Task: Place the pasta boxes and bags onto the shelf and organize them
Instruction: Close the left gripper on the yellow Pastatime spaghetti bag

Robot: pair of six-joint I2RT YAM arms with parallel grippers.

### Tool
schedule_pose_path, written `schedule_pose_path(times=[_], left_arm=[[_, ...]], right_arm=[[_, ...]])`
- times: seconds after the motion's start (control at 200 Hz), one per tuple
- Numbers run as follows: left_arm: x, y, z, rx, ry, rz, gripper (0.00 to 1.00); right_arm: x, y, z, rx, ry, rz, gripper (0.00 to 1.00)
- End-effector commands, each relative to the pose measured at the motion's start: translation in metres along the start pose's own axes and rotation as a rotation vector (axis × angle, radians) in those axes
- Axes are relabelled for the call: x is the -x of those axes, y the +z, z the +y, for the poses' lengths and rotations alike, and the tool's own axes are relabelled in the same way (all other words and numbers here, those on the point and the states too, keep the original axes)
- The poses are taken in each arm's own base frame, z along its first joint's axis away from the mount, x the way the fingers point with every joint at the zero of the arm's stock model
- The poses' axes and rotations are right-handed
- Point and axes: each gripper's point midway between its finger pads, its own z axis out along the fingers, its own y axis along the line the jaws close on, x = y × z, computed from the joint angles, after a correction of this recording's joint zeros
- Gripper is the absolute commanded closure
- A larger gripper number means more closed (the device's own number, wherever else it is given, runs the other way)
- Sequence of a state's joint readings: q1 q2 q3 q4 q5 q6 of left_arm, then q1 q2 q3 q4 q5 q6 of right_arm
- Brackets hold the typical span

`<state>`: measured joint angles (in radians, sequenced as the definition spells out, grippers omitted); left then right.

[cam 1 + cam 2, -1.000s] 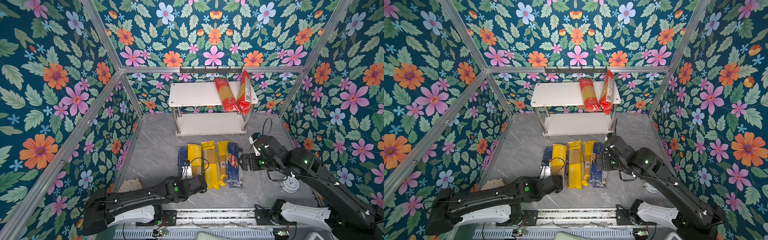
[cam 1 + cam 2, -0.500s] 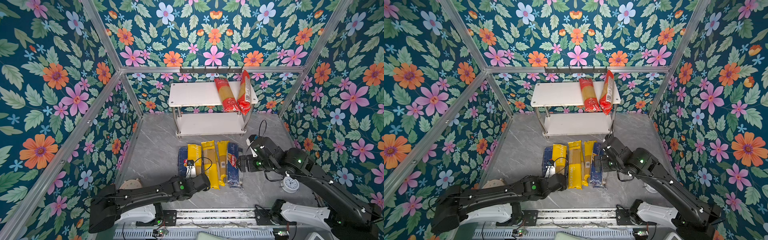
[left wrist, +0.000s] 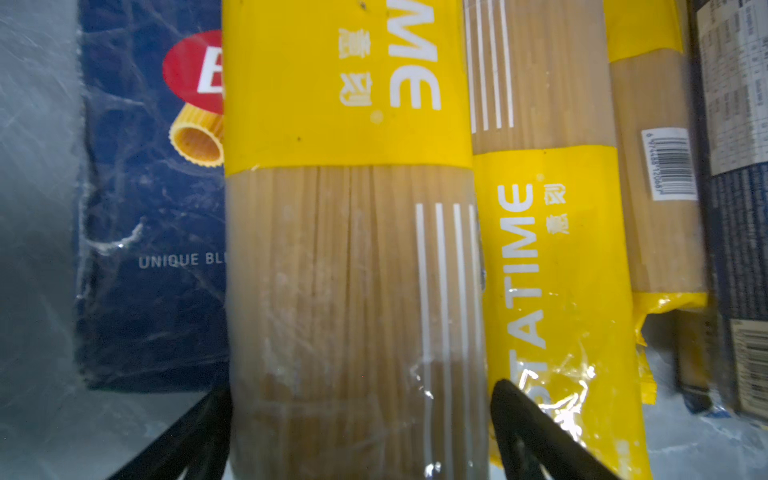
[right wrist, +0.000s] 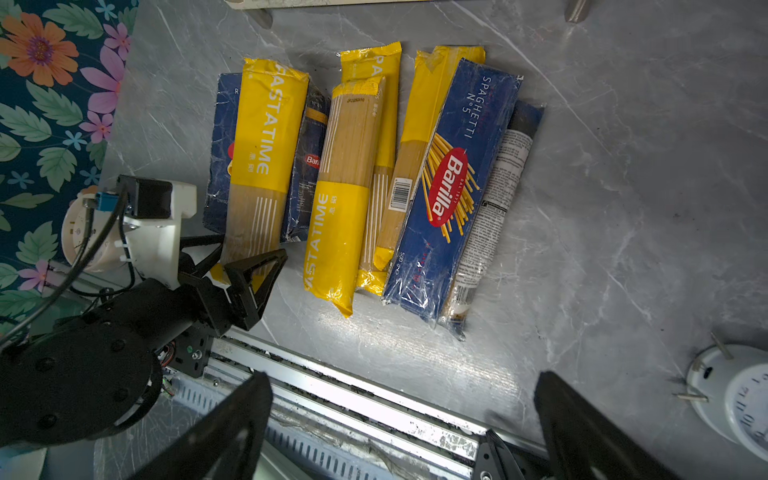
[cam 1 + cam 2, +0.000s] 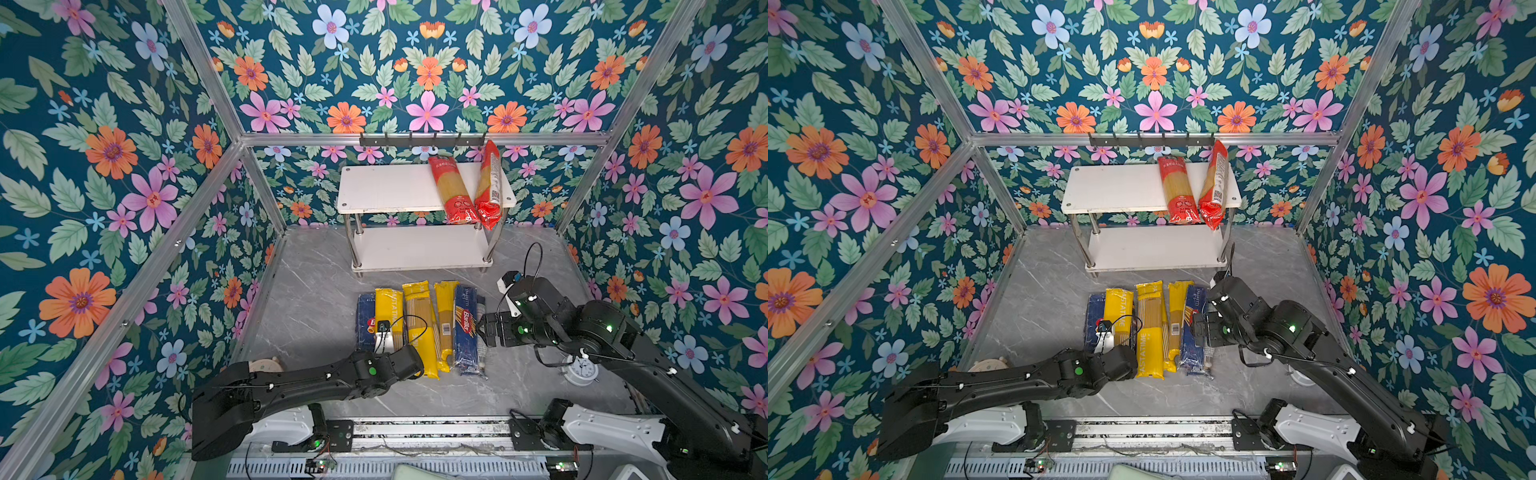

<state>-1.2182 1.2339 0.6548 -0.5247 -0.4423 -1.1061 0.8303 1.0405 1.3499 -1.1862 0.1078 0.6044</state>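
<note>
The left gripper stays low and closes on the bag's near end (image 3: 360, 428) next, since the open fingertips already straddle the yellow bag resting on the box (image 3: 153, 208).
The shelf (image 5: 386, 187) (image 5: 1113, 187) stands at the back with two red bags (image 5: 451, 191) (image 5: 488, 187) on its top board. On the floor lie the dark blue pasta box (image 5: 365, 316) (image 3: 153, 208), yellow bags (image 5: 419, 328) (image 5: 444, 316), a blue Barilla spaghetti bag (image 5: 467, 328) (image 4: 453, 183) and a clear bag (image 4: 498, 187). My left gripper (image 3: 357, 390) (image 4: 249, 249) is open, its fingers close against both sides of the near end of the leftmost yellow bag (image 3: 353, 270) (image 5: 388, 307), which rests on the box. My right gripper (image 4: 403, 376) (image 5: 484, 328) hangs open and empty beside the blue bag.
A white alarm clock (image 5: 579, 370) (image 4: 739, 399) lies on the floor under my right arm. A round tan object (image 5: 264, 365) sits by the left wall. A black hook rail (image 5: 422, 139) runs above the shelf. The metal base rail (image 5: 415, 432) borders the front.
My left arm has swung rightward while its gripper stayed at the yellow bag's near end, and its jaws have come in slightly. My right gripper has shifted a little toward the front.
</note>
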Motion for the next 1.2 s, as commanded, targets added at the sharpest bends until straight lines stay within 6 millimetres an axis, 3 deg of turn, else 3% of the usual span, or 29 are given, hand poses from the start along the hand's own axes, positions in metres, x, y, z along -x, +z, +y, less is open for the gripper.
schedule_pose_path(times=[0.0, 0.3, 0.495, 0.715, 1.195], left_arm=[[-0.001, 0.003, -0.007, -0.027, -0.008, 0.012, 0.12], [-0.003, 0.008, -0.018, -0.055, 0.008, 0.025, 0.4], [-0.004, 0.01, -0.019, -0.052, 0.016, 0.034, 0.79], [0.002, 0.002, -0.015, -0.042, 0.015, 0.027, 1.0], [0.051, -0.04, -0.019, -0.079, 0.024, -0.126, 1.0]], right_arm=[[-0.003, -0.002, -0.006, -0.022, -0.005, 0.004, 0.01], [-0.006, -0.007, -0.012, -0.036, -0.016, -0.005, 0.01], [-0.007, -0.012, -0.016, -0.043, -0.018, -0.01, 0.01], [-0.007, -0.015, -0.016, -0.043, -0.03, -0.01, 0.01], [0.006, -0.014, -0.006, -0.009, -0.059, -0.013, 0.01]])
